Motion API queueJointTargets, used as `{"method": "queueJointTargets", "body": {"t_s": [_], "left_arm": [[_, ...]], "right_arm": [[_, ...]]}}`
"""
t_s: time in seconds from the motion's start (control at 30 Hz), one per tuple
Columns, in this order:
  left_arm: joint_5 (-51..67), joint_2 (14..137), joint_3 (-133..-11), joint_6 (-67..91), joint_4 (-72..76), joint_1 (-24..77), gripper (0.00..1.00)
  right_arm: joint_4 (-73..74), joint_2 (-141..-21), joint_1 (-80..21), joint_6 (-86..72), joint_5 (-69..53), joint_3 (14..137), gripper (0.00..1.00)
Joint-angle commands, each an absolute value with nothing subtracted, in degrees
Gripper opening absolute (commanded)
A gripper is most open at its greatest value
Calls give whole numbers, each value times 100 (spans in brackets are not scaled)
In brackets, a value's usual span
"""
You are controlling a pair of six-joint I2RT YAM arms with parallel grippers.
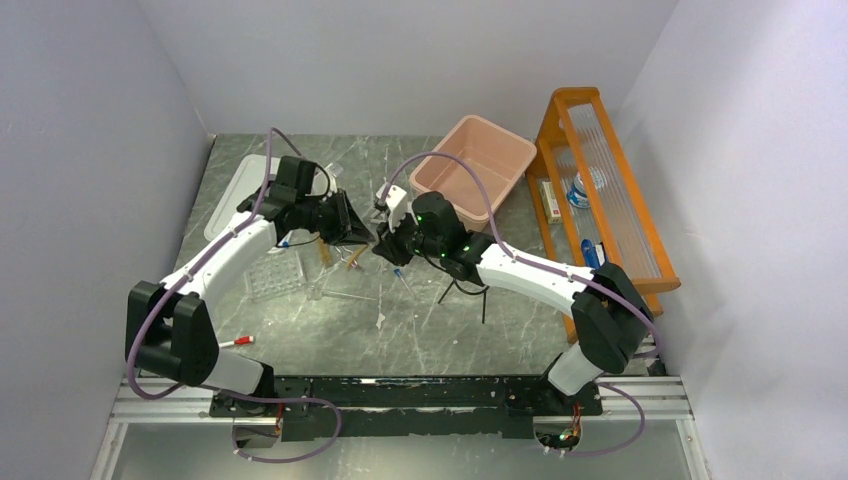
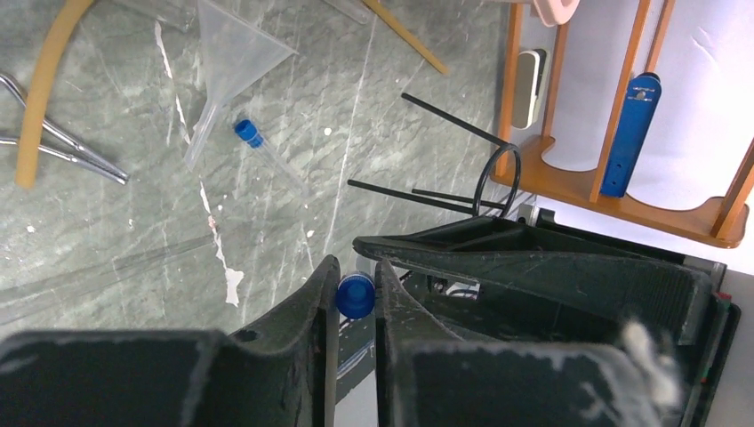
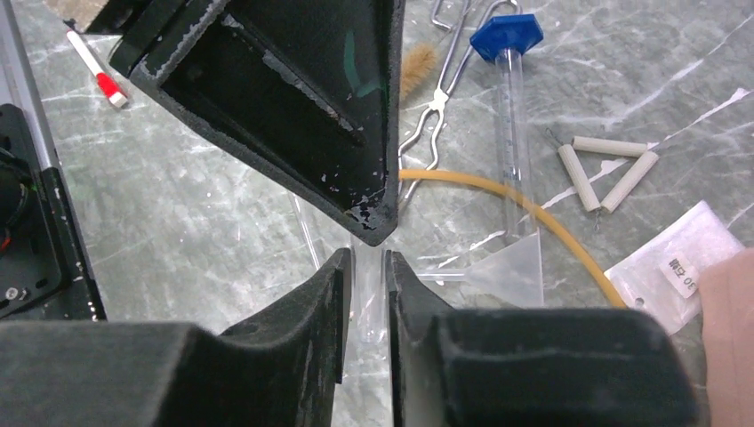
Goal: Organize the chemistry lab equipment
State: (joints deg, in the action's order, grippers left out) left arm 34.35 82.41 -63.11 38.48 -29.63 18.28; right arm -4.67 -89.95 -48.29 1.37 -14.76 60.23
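Note:
The clear rack (image 1: 287,272) lies below, to my left gripper's left in the top view, so the gripper swings over and lowers to release the tube next.
My left gripper (image 1: 357,236) and right gripper (image 1: 385,246) meet tip to tip above the table's middle, both on one blue-capped clear tube. In the left wrist view the left gripper (image 2: 356,283) is shut on its blue cap (image 2: 355,297). In the right wrist view the right gripper (image 3: 366,263) is shut on its clear body (image 3: 367,307). On the table lie another blue-capped tube (image 2: 250,133), a larger one (image 3: 509,107), the white triangle (image 3: 605,165), metal tongs (image 3: 436,107), brown brush (image 3: 418,67), amber tubing (image 3: 533,206) and black wire ring (image 2: 496,173).
A clear funnel (image 2: 233,55) lies beside the tubes. A pink bin (image 1: 475,160) stands at the back. The orange wooden shelf (image 1: 600,180) runs along the right. A clear rack (image 1: 272,277) and white tray (image 1: 232,195) are on the left. A red-capped marker (image 1: 237,342) lies near the front left.

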Motion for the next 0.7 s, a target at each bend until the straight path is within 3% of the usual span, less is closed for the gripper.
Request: {"method": "queueJointTargets", "body": {"t_s": [0.0, 0.07, 0.17, 0.37, 0.67], "left_arm": [[3221, 8035, -6594, 3636, -3004, 1855, 5], [2896, 7960, -6668, 3464, -3104, 1854, 5], [1768, 7699, -6665, 3115, -3362, 1855, 5], [-752, 6828, -6100, 3031, -3855, 1854, 5], [-2791, 6206, -5374, 3282, -3937, 2074, 5]], "right_arm": [[-575, -9024, -4833, 36, -1441, 6117, 34], [-530, -9035, -4834, -70, -1378, 6138, 51], [-536, -8982, -4826, -244, -1316, 6112, 61], [-591, -8929, -4825, -469, -1184, 5928, 62], [-573, -9120, -4825, -722, -1099, 5953, 61]]}}
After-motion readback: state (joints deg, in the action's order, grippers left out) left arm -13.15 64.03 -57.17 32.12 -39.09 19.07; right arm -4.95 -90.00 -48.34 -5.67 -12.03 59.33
